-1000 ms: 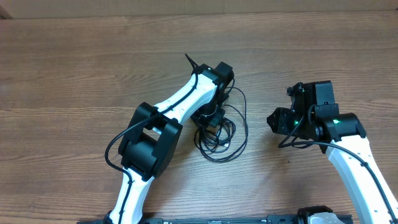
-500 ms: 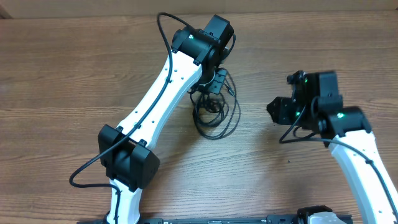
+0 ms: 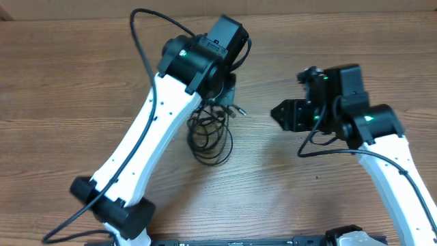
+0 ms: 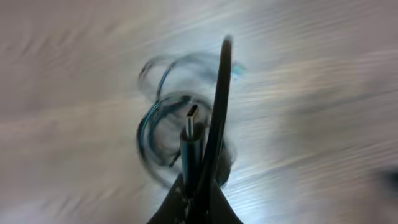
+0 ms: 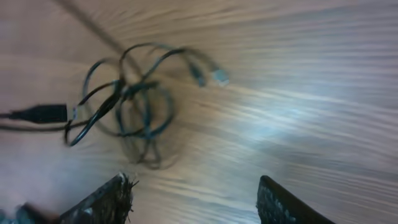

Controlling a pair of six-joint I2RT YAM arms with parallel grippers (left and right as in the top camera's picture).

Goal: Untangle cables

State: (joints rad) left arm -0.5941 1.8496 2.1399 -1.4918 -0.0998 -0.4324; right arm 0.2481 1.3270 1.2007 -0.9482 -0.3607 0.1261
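Note:
The tabletop is clear to my left gripper's left in the overhead view, so I should raise the gripper that way, pull the cable piece off the tangle and let go.
The cables [image 3: 208, 133] are a tangle of thin black loops hanging in the air from my left gripper, with small plug ends [image 3: 236, 109] pointing right. My left gripper [image 3: 222, 94] is over the top of the tangle. In the left wrist view it [image 4: 199, 186] is shut on a cable strand, and a silvery-tipped plug [image 4: 191, 118] sticks out past the fingertips, with the blurred coil [image 4: 163, 134] beyond. My right gripper [image 3: 283, 115] is open and empty, right of the tangle. The right wrist view shows its open fingers [image 5: 196, 202] facing the loops [image 5: 134, 102], a larger plug [image 5: 43, 113] and a small plug [image 5: 217, 76].
The left arm [image 3: 147, 143] stretches diagonally from the lower left across the table to the tangle. Its thick black wire [image 3: 140, 41] arcs above it. The table's far edge [image 3: 341, 12] runs along the top of the overhead view.
The left arm has lifted well up with the held strand. The right gripper has moved left, closer to the tangle.

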